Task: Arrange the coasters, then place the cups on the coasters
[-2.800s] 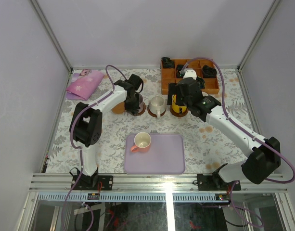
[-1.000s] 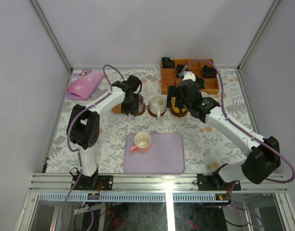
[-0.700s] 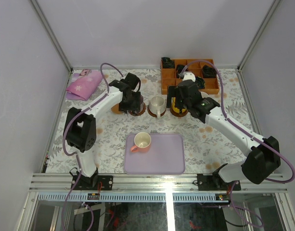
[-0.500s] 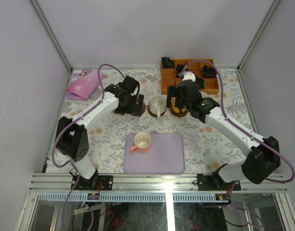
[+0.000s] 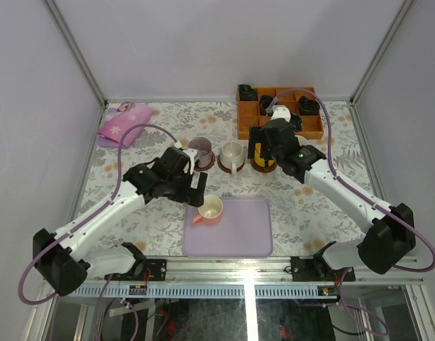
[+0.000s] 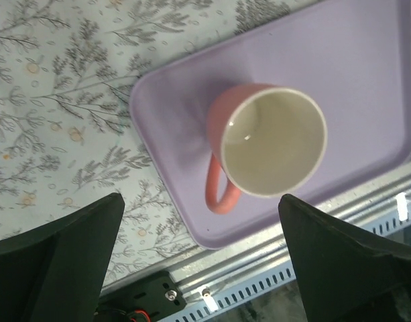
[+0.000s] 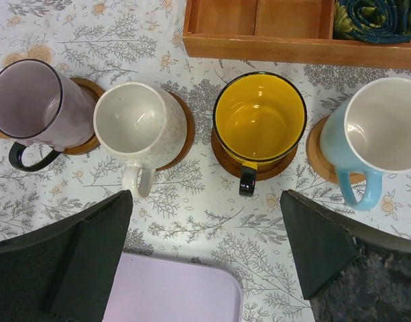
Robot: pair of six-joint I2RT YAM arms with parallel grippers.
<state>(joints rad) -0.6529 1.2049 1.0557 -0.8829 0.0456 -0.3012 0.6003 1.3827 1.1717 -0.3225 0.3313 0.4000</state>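
Note:
The pink cup's handle (image 5: 198,221) (image 6: 222,198) is below and back from my left gripper and sticks out clear of the cup, so I should lower the gripper's open fingers back around it.
Four cups stand in a row, each on a brown coaster: purple (image 7: 31,100), white (image 7: 138,121), yellow (image 7: 259,114) and light blue (image 7: 383,131). The yellow cup's coaster (image 7: 225,155) shows under its rim. The pink cup (image 6: 272,141) stands upright on the lavender tray (image 6: 171,121), handle towards the tray's left edge. My left gripper (image 6: 202,268) hovers open just short of it, nothing between its fingers. In the top view the left gripper (image 5: 194,189) sits beside the pink cup (image 5: 209,209). My right gripper (image 7: 202,258) is open above the row.
The orange-brown compartmented box (image 5: 279,112) with dark items stands behind the row at the back right. A pink floral cloth (image 5: 125,122) lies at the back left. A metal rail (image 6: 272,265) runs along the table's near edge, just past the tray.
My left gripper opened, left the purple cup on its coaster and swung back towards the near side, to just short of the pink cup on the tray. The right arm stayed put.

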